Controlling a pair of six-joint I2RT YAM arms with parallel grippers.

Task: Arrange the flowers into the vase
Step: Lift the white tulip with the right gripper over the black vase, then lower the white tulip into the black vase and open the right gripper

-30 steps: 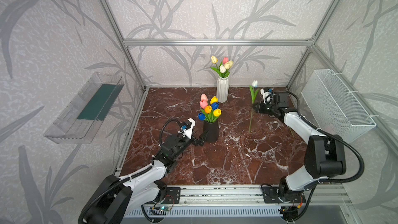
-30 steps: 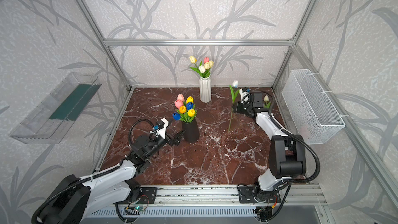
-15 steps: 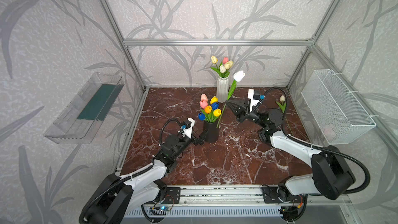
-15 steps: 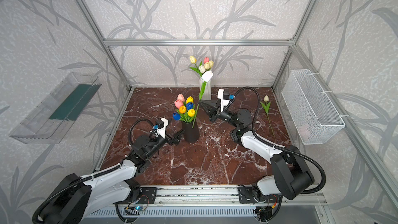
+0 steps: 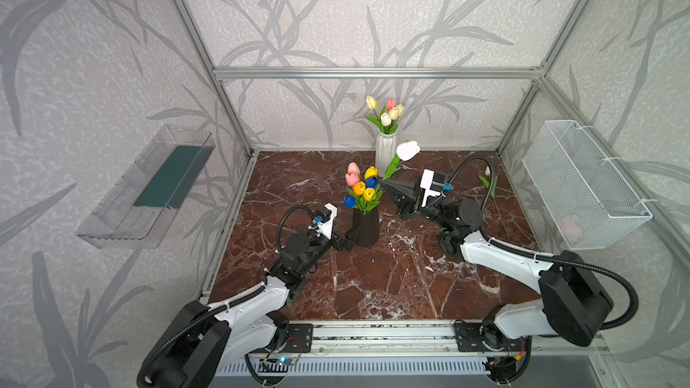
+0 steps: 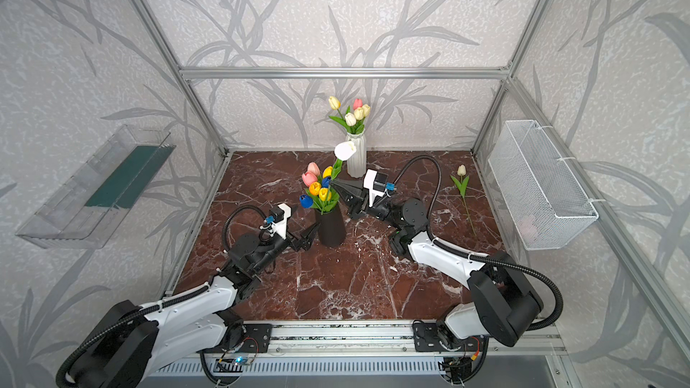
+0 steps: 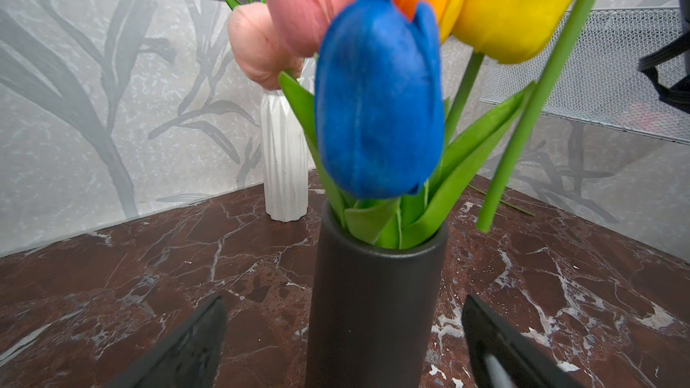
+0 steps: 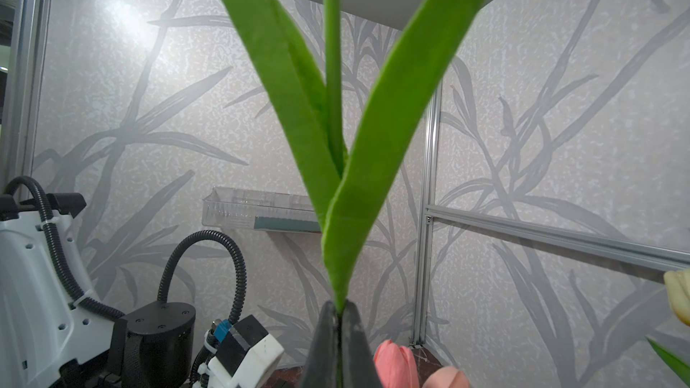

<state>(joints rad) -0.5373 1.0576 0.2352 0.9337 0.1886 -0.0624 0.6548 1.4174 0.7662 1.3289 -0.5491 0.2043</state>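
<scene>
My right gripper should move toward the black vase's opening (image 5: pixel 366 210) next and go down to let go of the white tulip's green stem, because the end of the stem hangs free beside the vase's rim.
A black vase (image 5: pixel 366 227) stands mid-table holding several flowers (image 5: pixel 362 190) with pink, yellow, orange and blue heads. My left gripper (image 5: pixel 349 237) is open, its jaws on either side of the vase (image 7: pixel 373 311) low down, with gaps on both sides. My right gripper (image 5: pixel 384 182) is shut on the stem of a white tulip (image 5: pixel 407 151), just right of the bouquet. In the left wrist view the tulip's stem (image 7: pixel 530 106) slants down and ends free beside the vase rim. In the right wrist view the tulip's leaves (image 8: pixel 358 181) rise from the shut jaws of the right gripper (image 8: pixel 339 315).
A white ribbed vase (image 5: pixel 384 153) with cream and pink tulips stands at the back wall. One cream tulip (image 5: pixel 493 188) lies on the marble at the right. A wire basket (image 5: pixel 582 184) hangs on the right wall, a clear shelf (image 5: pixel 149 188) on the left.
My right arm has swung from the back right corner to the centre, carrying the white tulip up to the black vase. The left arm has not moved.
</scene>
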